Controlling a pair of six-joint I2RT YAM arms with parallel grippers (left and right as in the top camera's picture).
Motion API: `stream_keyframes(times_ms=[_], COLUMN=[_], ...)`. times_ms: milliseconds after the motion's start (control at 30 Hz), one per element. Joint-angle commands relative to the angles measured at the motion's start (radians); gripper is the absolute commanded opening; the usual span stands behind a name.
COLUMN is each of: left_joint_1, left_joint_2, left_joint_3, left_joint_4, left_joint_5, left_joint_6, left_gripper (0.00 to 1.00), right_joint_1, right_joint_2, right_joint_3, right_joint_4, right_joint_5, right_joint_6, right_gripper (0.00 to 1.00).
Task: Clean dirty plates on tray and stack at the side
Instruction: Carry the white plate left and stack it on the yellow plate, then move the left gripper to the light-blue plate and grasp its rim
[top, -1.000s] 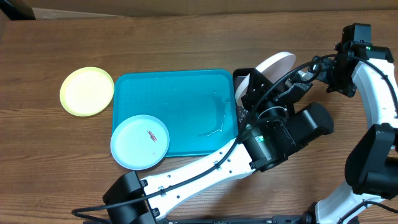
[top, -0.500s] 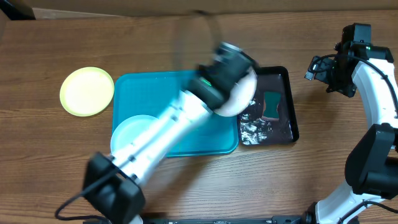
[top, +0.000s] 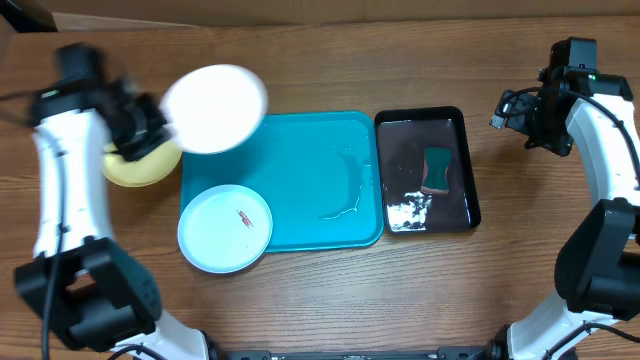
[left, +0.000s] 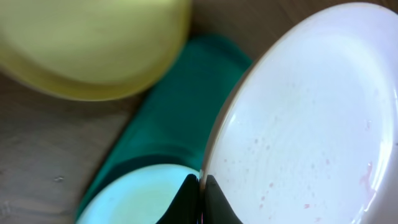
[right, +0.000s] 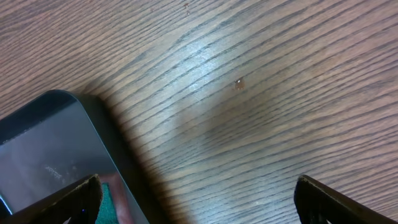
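The left gripper should next go left in the overhead view and down, and let go of the white plate atop the yellow-green plate (top: 135, 168) (left: 93, 40), since that lies beside the tray.
My left gripper (top: 152, 126) is shut on the rim of the white plate (top: 213, 108) and holds it in the air over the tray's far left corner. In the left wrist view the fingertips (left: 200, 186) pinch the white plate (left: 311, 124), which carries faint reddish specks. The yellow-green plate (top: 135, 168) lies on the table under the gripper, partly hidden. The light blue plate (top: 225, 228), with a reddish smear, rests on the front left corner of the turquoise tray (top: 300, 150). My right gripper (top: 512, 112) hovers open and empty beyond the black tray (top: 425, 118).
The black tray holds a green sponge (top: 437, 170) and shows a white glare of light (top: 405, 210). Water streaks lie on the turquoise tray's right side. The right wrist view shows bare wood and the black tray's corner (right: 56, 143).
My left arm has swung from over the black tray across the turquoise tray to the far left, carrying the white plate. The right arm has not moved.
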Motion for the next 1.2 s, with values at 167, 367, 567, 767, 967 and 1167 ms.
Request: stream_keyframes(times_ms=[167,367,567,767,967,1167], left_joint_1=[0.304,0.332,0.312,0.298,0.262,0.248], left_joint_2=[-0.046,-0.046,-0.045,-0.040,-0.015,-0.002], left_joint_3=[-0.027,-0.153,-0.345,-0.436,-0.448,-0.448], left_joint_4=[0.009,0.165,0.444,0.590,0.638,0.658], left_joint_5=[-0.183,-0.264,-0.214,-0.192,-0.194,-0.196], left_joint_6=[-0.076,-0.076,-0.077,-0.083,-0.083,-0.083], left_gripper=[0.05,0.04,0.04,0.04,0.04,0.11], right_joint_1=[-0.002,-0.002,-0.002,-0.002,-0.002,-0.002], right_joint_2=[-0.019,-0.019,-0.019,-0.019,-0.019,-0.019], right_joint_3=[0.010,0.010,0.010,0.010,0.010,0.010], right_joint_4=[0.006,0.005,0.006,0.005,0.006,0.005], right_joint_5=[0.002,0.002,0.002,0.002,0.002,0.002], right_joint_6=[0.002,0.002,0.002,0.002,0.002,0.002], right_gripper=[1.00,1.00,1.00,1.00,1.00,1.00])
